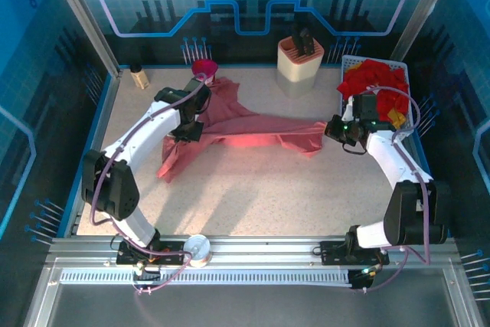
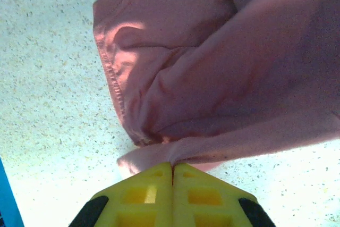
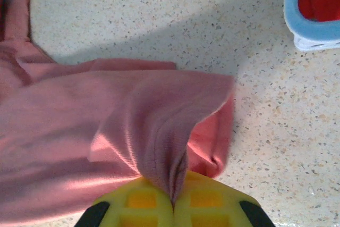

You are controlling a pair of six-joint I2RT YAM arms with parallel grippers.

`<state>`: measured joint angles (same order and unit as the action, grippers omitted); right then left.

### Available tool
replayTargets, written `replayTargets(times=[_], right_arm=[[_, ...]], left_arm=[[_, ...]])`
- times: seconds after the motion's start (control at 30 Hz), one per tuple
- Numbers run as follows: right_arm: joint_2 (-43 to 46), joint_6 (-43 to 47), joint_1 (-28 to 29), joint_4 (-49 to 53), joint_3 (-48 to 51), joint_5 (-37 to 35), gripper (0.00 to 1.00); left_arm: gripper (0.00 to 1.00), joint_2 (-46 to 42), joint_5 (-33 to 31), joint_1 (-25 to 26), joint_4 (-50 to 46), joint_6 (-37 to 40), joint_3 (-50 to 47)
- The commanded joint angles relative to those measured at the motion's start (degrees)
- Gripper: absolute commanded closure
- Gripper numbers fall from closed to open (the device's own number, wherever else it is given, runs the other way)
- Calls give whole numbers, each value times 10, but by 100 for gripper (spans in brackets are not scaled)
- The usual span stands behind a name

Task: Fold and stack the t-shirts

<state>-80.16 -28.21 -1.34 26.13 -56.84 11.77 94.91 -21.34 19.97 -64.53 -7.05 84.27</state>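
Observation:
The cloth is bunched narrow, so my right gripper will next pull the shirt's end back over the bare tabletop by the front rail and let go there.
A dusty salmon-pink t-shirt is stretched across the middle of the table between both arms. My left gripper is shut on its left part; in the left wrist view the yellow fingers pinch a fold of the pink cloth at the gripper. My right gripper is shut on the shirt's right end, and in the right wrist view the cloth runs down into the closed gripper. Bright red t-shirts with a bit of yellow fill the white mesh basket at the back right.
A cream holder with dark tools stands at the back centre. A small bottle is at the back left and a magenta cup beside the shirt's far corner. A white roll lies on the front rail. The basket's corner is near my right gripper.

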Motion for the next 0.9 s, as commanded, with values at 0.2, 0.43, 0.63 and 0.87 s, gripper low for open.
replayTargets(times=[0.2,0.43,0.63,0.87], right_arm=[[40,2,-47,71,-31,65,100],[123,8,-47,146,10,48,100],[220,-15,-25,246,53,61,100],[341,-103,92,314,133,33,100]], left_arm=[[100,-76,-12,6,-63,4,-12],[100,-148,5,66,-84,-20,-92],[100,-162,-24,148,-118,-46,-101],[100,-136,-17,153,-126,-43,-93]])
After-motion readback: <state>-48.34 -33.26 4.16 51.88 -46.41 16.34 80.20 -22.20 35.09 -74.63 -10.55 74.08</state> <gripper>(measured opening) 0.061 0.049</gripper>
